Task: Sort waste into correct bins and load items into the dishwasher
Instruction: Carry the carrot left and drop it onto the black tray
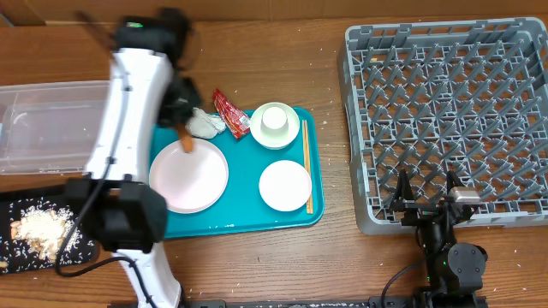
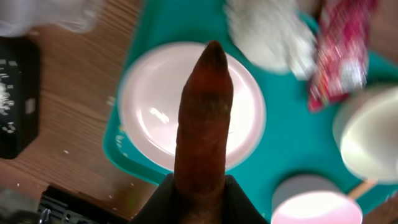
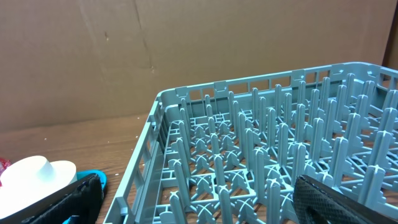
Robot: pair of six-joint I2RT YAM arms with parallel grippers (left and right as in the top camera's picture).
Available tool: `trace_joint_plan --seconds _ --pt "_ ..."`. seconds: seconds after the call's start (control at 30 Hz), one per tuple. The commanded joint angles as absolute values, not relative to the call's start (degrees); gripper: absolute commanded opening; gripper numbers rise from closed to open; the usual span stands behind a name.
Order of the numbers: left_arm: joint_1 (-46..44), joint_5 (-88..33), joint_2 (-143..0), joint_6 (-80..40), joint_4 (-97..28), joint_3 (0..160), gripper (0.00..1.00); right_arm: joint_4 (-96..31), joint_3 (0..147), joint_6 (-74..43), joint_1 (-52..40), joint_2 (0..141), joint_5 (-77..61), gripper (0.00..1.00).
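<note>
My left gripper is above the blue tray, and the black tray of food scraps lies to the left in the overhead view, so it should swing back there next, lower and release the carrot (image 1: 186,142).
My left gripper (image 1: 182,130) is shut on an orange carrot (image 1: 186,142) and holds it above the far edge of the large white plate (image 1: 190,178) on the teal tray (image 1: 248,219). In the left wrist view the carrot (image 2: 202,118) sticks out of the jaws (image 2: 200,190) over the plate (image 2: 149,106). A crumpled tissue (image 1: 206,124) and a red wrapper (image 1: 231,114) lie beside it. A white cup (image 1: 275,126), a small plate (image 1: 285,185) and chopsticks (image 1: 306,167) are on the tray. My right gripper (image 1: 425,202) is open and empty at the near edge of the grey dish rack (image 1: 454,111).
A clear tub (image 1: 51,124) stands at the left. A black tray (image 1: 10,250) with whitish food scraps (image 1: 43,227) lies at the front left, partly under my left arm. In the right wrist view the rack's pegs (image 3: 249,155) fill the space between the open fingers (image 3: 205,208).
</note>
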State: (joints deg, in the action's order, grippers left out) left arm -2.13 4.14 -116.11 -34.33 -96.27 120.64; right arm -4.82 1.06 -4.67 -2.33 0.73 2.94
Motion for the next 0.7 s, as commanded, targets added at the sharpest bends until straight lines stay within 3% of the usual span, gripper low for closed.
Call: trace_joint_plan --seconds 0.0,0.2,0.4,0.67 --pt "6.7 4.4 -113.3 -33.6 -96.8 122.2 0.05 -4.6 0.5 -4.5 -2.2 0.2 2.9 1.00" --pt "22.9 -3.0 -113.0 -28.3 -96.8 121.9 0.04 -4.6 0.5 -4.5 -2.2 0.2 2.9 1.00" --pt "36.9 -1.4 -113.0 -29.4 -96.8 121.3 0.04 -4.6 0.5 -4.5 -2.2 0.2 2.9 1.00" --pt "49.3 6.5 -113.1 -35.7 -95.9 119.4 0.07 -4.6 0.5 -4.5 -2.2 0.2 2.9 1.00"
